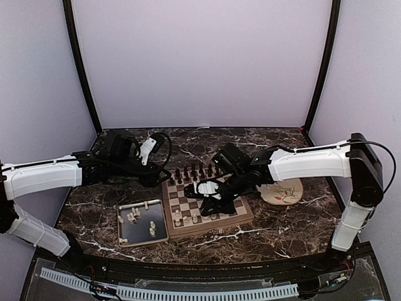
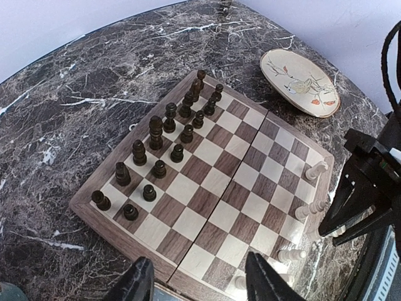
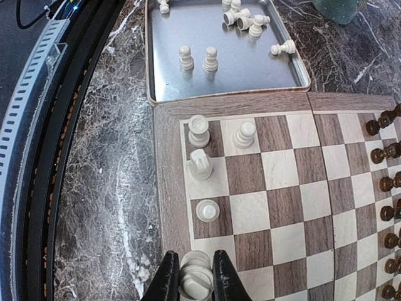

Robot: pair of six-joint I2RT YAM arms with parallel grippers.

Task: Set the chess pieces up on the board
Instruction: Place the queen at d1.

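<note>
Next, the right gripper eases toward the standing white pieces, comes down and releases the white piece on the light edge square point(image 3: 217, 244) beside them, because that square is empty.
The wooden chessboard point(image 1: 241, 211) lies mid-table. Dark brown pieces point(image 1: 194, 172) stand in two rows along its far side, and also show in the left wrist view point(image 2: 169, 135). A few cream-white pieces point(image 3: 200, 164) stand at the board's near-left corner. My right gripper point(image 3: 195, 276) is shut on a white piece point(image 3: 196, 281) just above a light edge square, beside a standing white piece point(image 3: 207, 210). In the top view the right gripper point(image 1: 210, 204) hovers over the board's near edge. My left gripper point(image 2: 200, 282) is open and empty above the board's left edge, and also shows in the top view point(image 1: 156, 177).
A grey metal tray point(image 3: 238, 72) holding several loose white pieces point(image 3: 244, 19) touches the board's left side; it also shows in the top view point(image 1: 143, 235). A floral plate point(image 1: 282, 191) lies right of the board. A teal mug point(image 3: 338, 7) stands beyond the tray.
</note>
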